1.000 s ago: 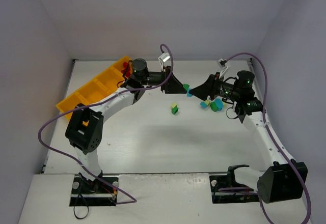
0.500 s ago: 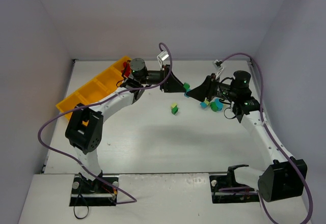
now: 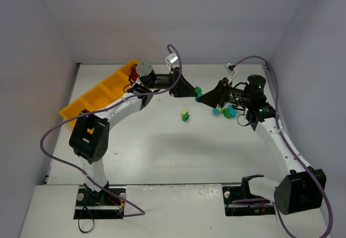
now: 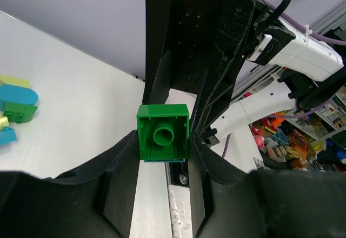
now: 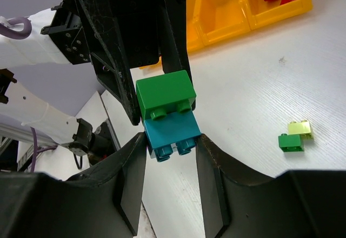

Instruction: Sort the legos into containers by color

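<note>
The left gripper swings the green brick (image 4: 162, 139) left in the top view next, over the container's empty section beside the red legos, then lowers and releases it.
My left gripper (image 3: 190, 90) and right gripper (image 3: 207, 97) meet tip to tip above the table's far middle. The left gripper (image 4: 164, 141) is shut on a green brick (image 4: 162, 139). The right gripper (image 5: 171, 139) is shut on a teal-blue brick (image 5: 172, 129). The green brick (image 5: 165, 93) sits joined to the teal one, and both show in the top view, green (image 3: 198, 91) and teal (image 3: 200, 99). The yellow-orange tray (image 3: 100, 94) lies at the far left, with red legos (image 3: 133, 74) in its far compartment.
A green and yellow-green brick pair (image 3: 185, 114) lies on the table in front of the grippers and shows in the right wrist view (image 5: 294, 136). A cluster of light blue, green and yellow-green bricks (image 3: 227, 111) lies under the right arm. Walls close in the back and sides.
The right arm has shifted slightly left, toward the left gripper. The left wrist has risen a little. Both grippers stay closed on the joined bricks.
</note>
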You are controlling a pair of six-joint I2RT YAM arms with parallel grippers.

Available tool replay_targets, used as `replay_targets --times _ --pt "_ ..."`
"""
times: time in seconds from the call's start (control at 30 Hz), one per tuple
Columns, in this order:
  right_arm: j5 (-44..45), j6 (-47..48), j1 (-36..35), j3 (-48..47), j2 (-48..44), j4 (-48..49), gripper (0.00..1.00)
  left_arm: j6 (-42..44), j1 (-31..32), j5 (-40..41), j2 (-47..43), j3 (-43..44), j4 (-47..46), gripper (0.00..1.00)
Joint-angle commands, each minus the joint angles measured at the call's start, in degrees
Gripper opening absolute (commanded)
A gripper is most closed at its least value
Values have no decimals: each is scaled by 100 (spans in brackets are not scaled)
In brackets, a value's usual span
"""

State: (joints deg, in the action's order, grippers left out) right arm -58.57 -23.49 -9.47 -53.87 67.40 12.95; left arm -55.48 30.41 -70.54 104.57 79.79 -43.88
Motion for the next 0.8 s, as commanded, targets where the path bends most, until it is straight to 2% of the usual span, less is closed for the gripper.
replay_targets --times 0.0,0.03,0.07,0.17,0.47,0.77 --pt "-50 55 -28 -168 2 322 23 -208 -9 -65 -262 116 -867 0" --pt "-50 63 -28 -168 10 322 19 -269 0 -65 -262 107 -912 0" --pt "-50 63 -37 -177 19 322 12 -313 -9 -65 -245 81 -1034 0" --pt "-67 63 -19 -203 37 322 1 -437 -9 -82 -218 20 -1236 0" --pt "-190 98 112 -159 -68 217 0 -630 -158 -126 -201 -165 -1711 0" --pt "-181 195 183 -142 -139 94 0 -551 -422 -153 -288 -192 -1545 0"
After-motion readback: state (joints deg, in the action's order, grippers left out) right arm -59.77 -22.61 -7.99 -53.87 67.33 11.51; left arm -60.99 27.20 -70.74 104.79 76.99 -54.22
